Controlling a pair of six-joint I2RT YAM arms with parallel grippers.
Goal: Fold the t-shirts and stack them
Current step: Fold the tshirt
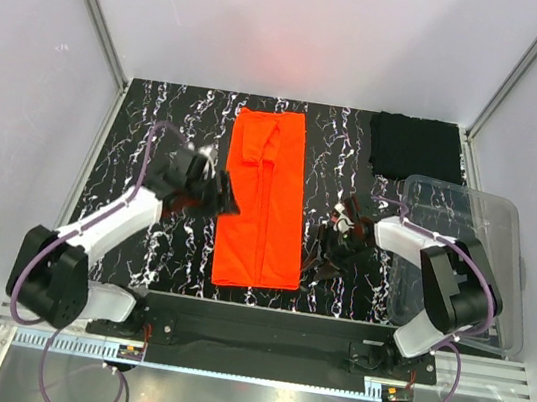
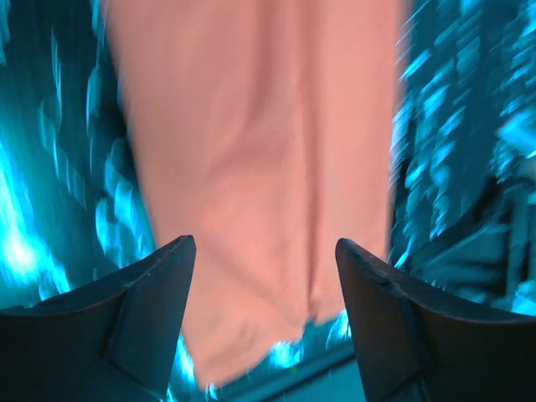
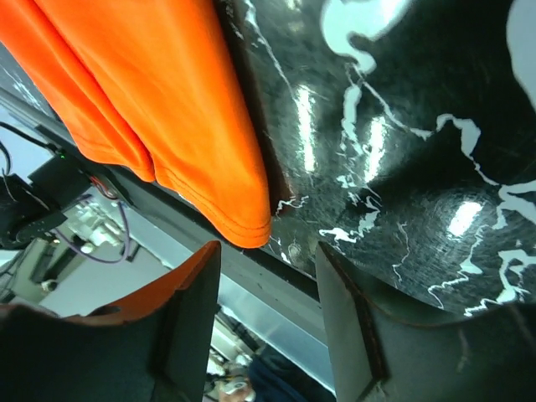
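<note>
The orange-red t-shirt's near corner away from the bin [image 2: 206, 378] lies below and back from my left gripper, so the gripper will move back and down to it next.
The orange-red t-shirt [image 1: 263, 200] lies on the black marbled table [image 1: 335, 160] as a long narrow strip, sleeves folded in. It also shows blurred in the left wrist view [image 2: 260, 167] and at its near corner in the right wrist view [image 3: 159, 92]. The black t-shirt [image 1: 416, 147] lies folded at the far right corner. My left gripper [image 1: 221, 194] is open and empty at the strip's left edge, also seen in its wrist view [image 2: 264, 276]. My right gripper [image 1: 327, 250] is open and empty just right of the strip's near corner, also seen in its wrist view [image 3: 268, 285].
A clear plastic bin [image 1: 467, 261] stands at the right edge of the table, beside my right arm. White walls and metal posts enclose the table on three sides. The table's front edge [image 3: 285, 276] runs just under my right gripper.
</note>
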